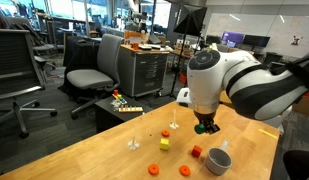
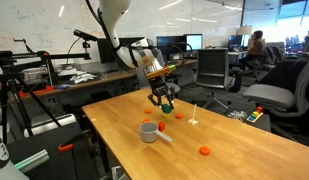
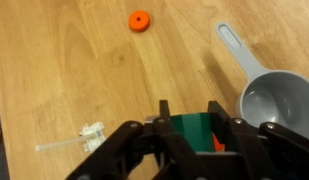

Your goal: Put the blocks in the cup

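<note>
The green block (image 3: pixel 192 133) in my gripper moves toward the right in the wrist view next, over the cup's opening for its release, since it hangs beside the cup's rim.
My gripper (image 3: pixel 190 112) is shut on a green block (image 3: pixel 192 133) and holds it above the wooden table, just beside the grey cup (image 3: pixel 280 100). A sliver of a red block (image 3: pixel 218 146) shows under the green one. Both exterior views show the gripper (image 1: pixel 206 126) (image 2: pixel 166 100) raised near the cup (image 1: pixel 218 160) (image 2: pixel 149 131). On the table lie a yellow block (image 1: pixel 165 144), a red block (image 1: pixel 197 152) and several orange round blocks (image 1: pixel 153 170) (image 3: pixel 140 20). The cup's inside looks empty in the wrist view.
A small white plastic piece (image 3: pixel 79 141) lies on the table (image 1: pixel 104 150) near the gripper. A box of coloured items (image 1: pixel 124 104) sits at the table's far edge. Office chairs (image 1: pixel 94 70) and desks stand beyond the table.
</note>
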Tool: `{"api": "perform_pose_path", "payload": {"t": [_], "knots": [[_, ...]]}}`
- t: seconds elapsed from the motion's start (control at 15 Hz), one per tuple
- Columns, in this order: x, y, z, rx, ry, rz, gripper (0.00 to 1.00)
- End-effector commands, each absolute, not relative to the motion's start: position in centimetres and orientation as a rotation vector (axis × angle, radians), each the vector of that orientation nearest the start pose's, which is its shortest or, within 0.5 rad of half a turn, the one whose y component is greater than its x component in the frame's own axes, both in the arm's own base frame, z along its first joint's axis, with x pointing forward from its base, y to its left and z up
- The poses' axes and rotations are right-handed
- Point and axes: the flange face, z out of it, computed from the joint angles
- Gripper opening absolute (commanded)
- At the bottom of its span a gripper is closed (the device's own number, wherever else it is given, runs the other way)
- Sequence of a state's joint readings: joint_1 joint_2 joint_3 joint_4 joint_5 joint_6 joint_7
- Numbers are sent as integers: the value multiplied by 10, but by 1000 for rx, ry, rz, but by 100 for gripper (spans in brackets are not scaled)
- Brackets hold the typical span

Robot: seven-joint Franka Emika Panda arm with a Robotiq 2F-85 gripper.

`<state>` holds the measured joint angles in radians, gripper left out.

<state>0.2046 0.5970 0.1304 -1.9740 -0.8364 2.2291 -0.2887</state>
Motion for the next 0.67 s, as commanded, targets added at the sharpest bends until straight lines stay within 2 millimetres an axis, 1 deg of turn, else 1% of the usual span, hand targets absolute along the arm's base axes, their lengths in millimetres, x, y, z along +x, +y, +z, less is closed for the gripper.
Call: {"api": "perform_pose_path", "payload": {"t": [0.0, 0.27, 0.47, 0.6], "knots": [[536, 163, 142, -2928, -2138, 593, 18], [498, 152, 130, -2856, -2238, 672, 18], [477, 148, 124, -2808, -2306, 720, 18], [467, 148, 124, -2784, -2341, 732, 18]]}}
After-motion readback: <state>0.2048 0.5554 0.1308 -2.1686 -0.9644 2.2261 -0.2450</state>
